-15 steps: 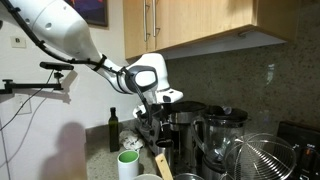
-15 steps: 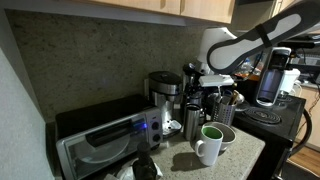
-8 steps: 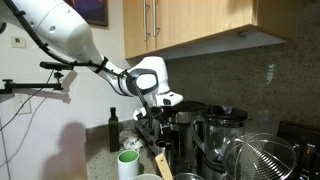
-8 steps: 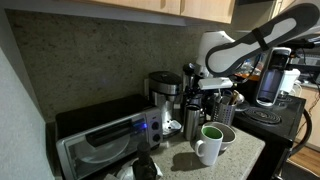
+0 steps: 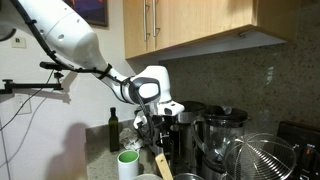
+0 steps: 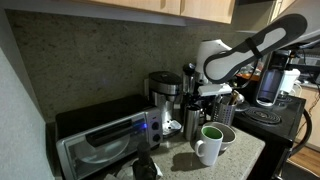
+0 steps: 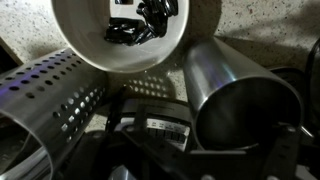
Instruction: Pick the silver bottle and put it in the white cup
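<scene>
I should next lower my open gripper to the silver bottle's rim [image 7: 199, 118], on the rim's side by the holder with holes, and close it, because my gripper's fingers are still above the rim.
The silver bottle [image 7: 240, 95] fills the right of the wrist view, seen from above with a dark top. It also stands by the coffee maker in an exterior view [image 6: 190, 122]. The white cup [image 6: 210, 144] with a green inside stands in front of it on the counter and shows in both exterior views [image 5: 128, 163]. In the wrist view a white bowl of dark items [image 7: 78, 40] is at the top. My gripper [image 6: 207, 98] hangs just above the bottle in both exterior views [image 5: 150, 124]. Its dark fingers [image 7: 200, 150] sit wide apart on either side of the bottle, open and empty.
A perforated metal holder [image 7: 50, 100] stands close beside the bottle. A slim dark glass bottle [image 5: 113, 130], a coffee maker [image 6: 164, 95], a blender [image 5: 225, 135] and a wire basket [image 5: 270, 158] crowd the counter. A toaster oven [image 6: 105, 140] sits at one end.
The arm has lowered the gripper a little toward the silver bottle. The cup and bottles have not moved.
</scene>
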Tool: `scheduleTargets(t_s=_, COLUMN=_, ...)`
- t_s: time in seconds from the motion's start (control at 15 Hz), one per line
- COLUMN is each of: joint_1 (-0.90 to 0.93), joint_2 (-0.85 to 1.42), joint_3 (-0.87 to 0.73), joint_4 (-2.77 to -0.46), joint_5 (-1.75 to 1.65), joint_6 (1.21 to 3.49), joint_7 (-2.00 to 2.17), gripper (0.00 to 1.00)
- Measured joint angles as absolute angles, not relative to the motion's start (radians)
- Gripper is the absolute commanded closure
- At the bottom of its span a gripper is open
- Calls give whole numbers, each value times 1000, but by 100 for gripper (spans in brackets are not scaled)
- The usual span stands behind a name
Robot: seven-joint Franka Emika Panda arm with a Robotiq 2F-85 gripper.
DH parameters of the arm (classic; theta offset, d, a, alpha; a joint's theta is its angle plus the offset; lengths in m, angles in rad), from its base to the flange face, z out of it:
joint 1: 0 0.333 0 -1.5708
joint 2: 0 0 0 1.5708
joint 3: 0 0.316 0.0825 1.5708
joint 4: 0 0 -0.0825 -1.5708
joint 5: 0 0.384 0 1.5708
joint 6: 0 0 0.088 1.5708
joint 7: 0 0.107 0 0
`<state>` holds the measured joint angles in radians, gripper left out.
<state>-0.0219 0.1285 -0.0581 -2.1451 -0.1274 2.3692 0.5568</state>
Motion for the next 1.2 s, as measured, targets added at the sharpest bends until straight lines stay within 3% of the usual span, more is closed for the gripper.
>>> scheduleTargets(t_s=0.53, joint_1=-22, joint_2=131, joint_3=-85, joint_4=-2185, joint_5=-148, joint_6=2369, joint_7=557, gripper=89)
scheduleTargets(t_s=0.67, joint_1=-22, joint_2=131, joint_3=-88, joint_4=-2196, joint_5=-148, joint_6=2369, joint_7=557, gripper=100)
scheduleTargets(t_s=1.2, joint_1=-20, joint_2=114, joint_3=-89, joint_4=-2222, joint_5=-148, joint_6=2394, joint_7=575, gripper=97)
